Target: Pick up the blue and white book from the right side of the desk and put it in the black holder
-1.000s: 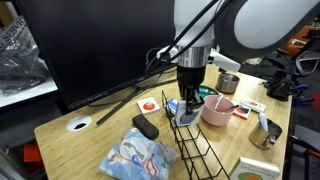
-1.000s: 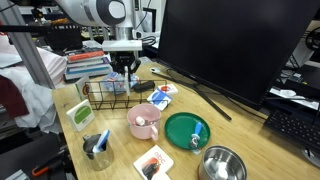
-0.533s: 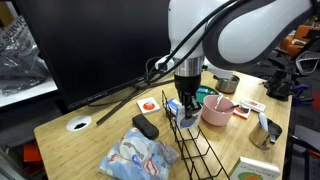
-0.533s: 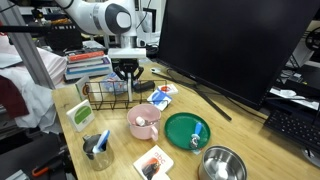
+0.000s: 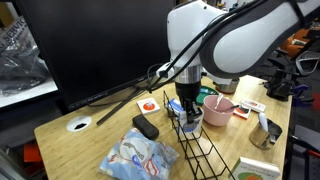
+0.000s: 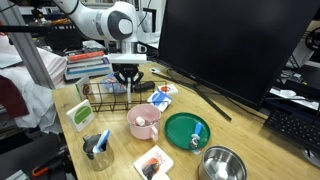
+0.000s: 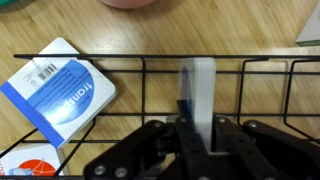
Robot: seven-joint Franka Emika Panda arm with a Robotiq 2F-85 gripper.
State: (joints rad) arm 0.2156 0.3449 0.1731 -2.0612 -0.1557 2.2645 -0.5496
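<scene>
Next, my gripper moves straight down into the gap between the black holder's wires and releases the book (image 7: 197, 88), as it already hangs upright and lined up there.
My gripper (image 7: 197, 130) is shut on the blue and white book (image 7: 197, 88), which I see edge-on: a white block with a blue strip on one side. It hangs upright between the wires of the black holder (image 7: 140, 60), the long wire rack on the wooden desk (image 5: 90, 140). In both exterior views the gripper (image 5: 187, 112) (image 6: 128, 80) points straight down into the rack (image 5: 203, 152) (image 6: 104, 98). I cannot tell whether the book's lower edge touches the rack.
Another blue-and-white book (image 7: 62, 88) lies under the rack's end. A pink mug (image 5: 216, 111) (image 6: 143, 122) stands close beside the rack. A black remote-like bar (image 5: 145, 127), a plastic bag (image 5: 135, 155), a green plate (image 6: 187, 129), a metal bowl (image 6: 222, 163) and a large monitor (image 6: 225, 45) surround it.
The gripper has come down with the book, from just above the rack to between its wires. Nothing else has moved.
</scene>
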